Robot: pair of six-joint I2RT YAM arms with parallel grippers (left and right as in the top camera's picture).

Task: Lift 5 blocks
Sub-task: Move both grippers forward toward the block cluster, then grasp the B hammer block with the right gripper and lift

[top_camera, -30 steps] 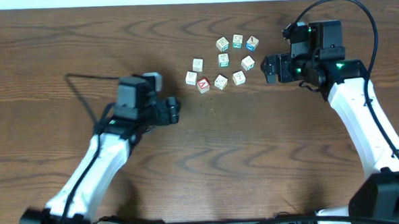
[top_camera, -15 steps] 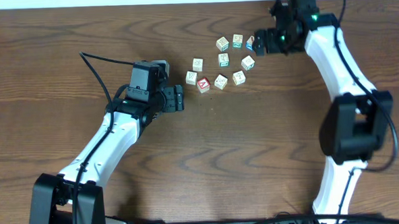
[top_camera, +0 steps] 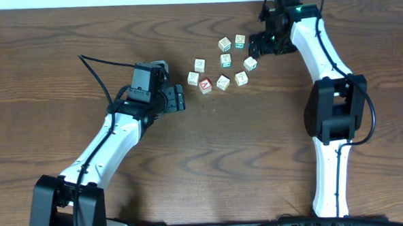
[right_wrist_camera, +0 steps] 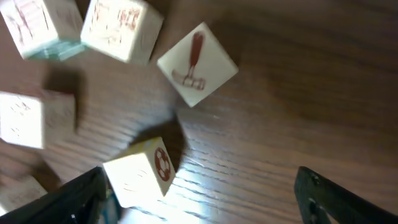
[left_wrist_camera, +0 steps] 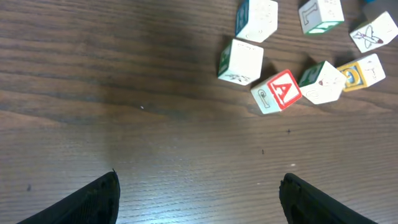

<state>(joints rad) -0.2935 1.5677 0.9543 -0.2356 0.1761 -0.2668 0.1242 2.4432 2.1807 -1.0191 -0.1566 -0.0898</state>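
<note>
The hammer-marked block point(right_wrist_camera: 198, 56) lies below, beyond the ball block. My right gripper will next turn its fingers to match the block's slanted sides and lower them around it.
Several small pale wooden blocks lie in a loose cluster at the table's far middle, among them one point(top_camera: 224, 44), another point(top_camera: 250, 63) and a third point(top_camera: 193, 78). My right gripper point(top_camera: 257, 44) is open at the cluster's right end. In the right wrist view a block with a ball picture point(right_wrist_camera: 140, 171) lies between the jaws against the left finger point(right_wrist_camera: 81, 198), and the right finger point(right_wrist_camera: 348, 196) is far from it. A hammer-marked block point(right_wrist_camera: 198, 56) lies just beyond. My left gripper point(top_camera: 181, 99) is open and empty, short of the cluster's left end; the nearest block point(left_wrist_camera: 239, 60) is ahead of it.
A cube with a red "A" face point(top_camera: 205, 86) point(left_wrist_camera: 278, 92) sits at the cluster's near left edge, close to my left gripper. The left arm's black cable point(top_camera: 94, 66) arcs over the table at the left. Bare wood point(top_camera: 210, 160) stretches toward the front.
My right gripper has swung up and left to the cluster's right end, onto the rightmost block. My left gripper moved a little toward the table's far side, toward the blocks, then held still.
</note>
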